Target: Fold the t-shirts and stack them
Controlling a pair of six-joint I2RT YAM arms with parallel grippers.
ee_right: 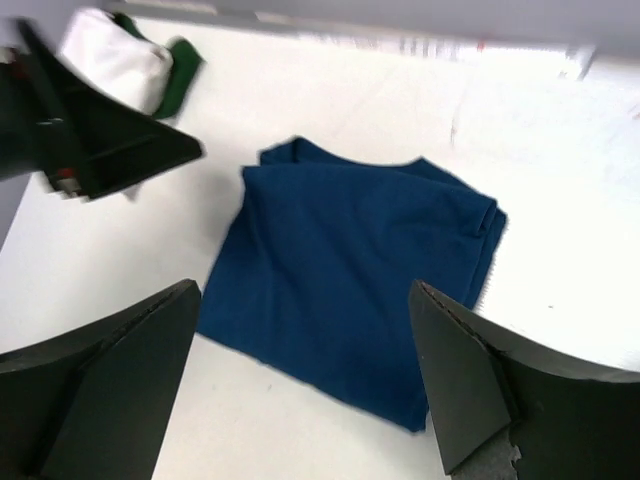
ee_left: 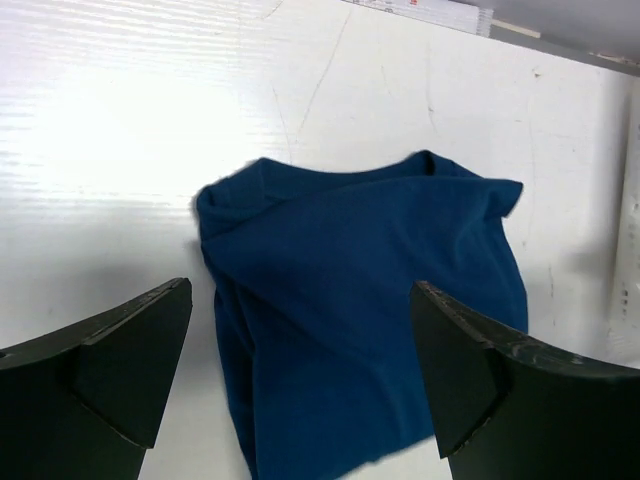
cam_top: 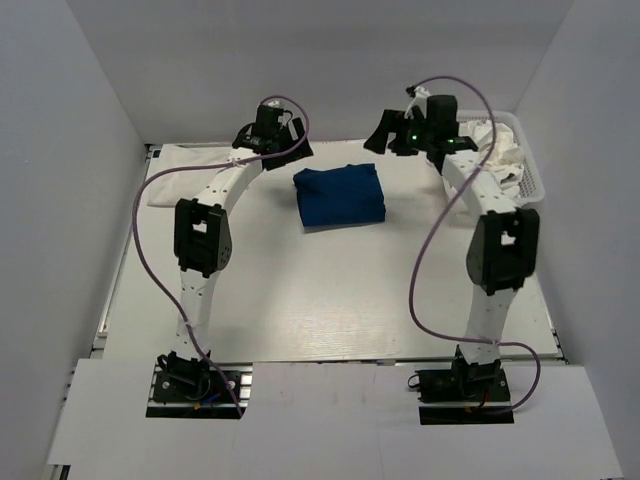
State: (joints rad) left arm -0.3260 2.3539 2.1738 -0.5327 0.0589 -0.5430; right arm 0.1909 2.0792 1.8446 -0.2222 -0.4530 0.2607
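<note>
My left gripper moves down to the royal-blue t-shirt's side edge (cam_top: 300,203) (ee_left: 236,335) facing the folded white t-shirt next, since that edge already shows between its open fingers.
The royal-blue t-shirt (cam_top: 340,195) lies folded into a rough square at the back middle of the table, print hidden. It also shows in the left wrist view (ee_left: 360,300) and the right wrist view (ee_right: 350,290). My left gripper (cam_top: 297,137) hovers just left of it, open and empty, with the shirt showing between its fingers (ee_left: 300,385). My right gripper (cam_top: 383,132) hovers just right of it, open and empty (ee_right: 305,385). A folded white shirt (cam_top: 190,160) lies at the back left; its dark green edging shows in the right wrist view (ee_right: 120,60). Several white shirts (cam_top: 495,150) are bunched in the basket.
The white lattice basket (cam_top: 533,180) stands at the back right, beside the right arm. White walls close in the table on the left, back and right. The left gripper's finger (ee_right: 110,145) shows in the right wrist view, above the blue shirt's left side.
</note>
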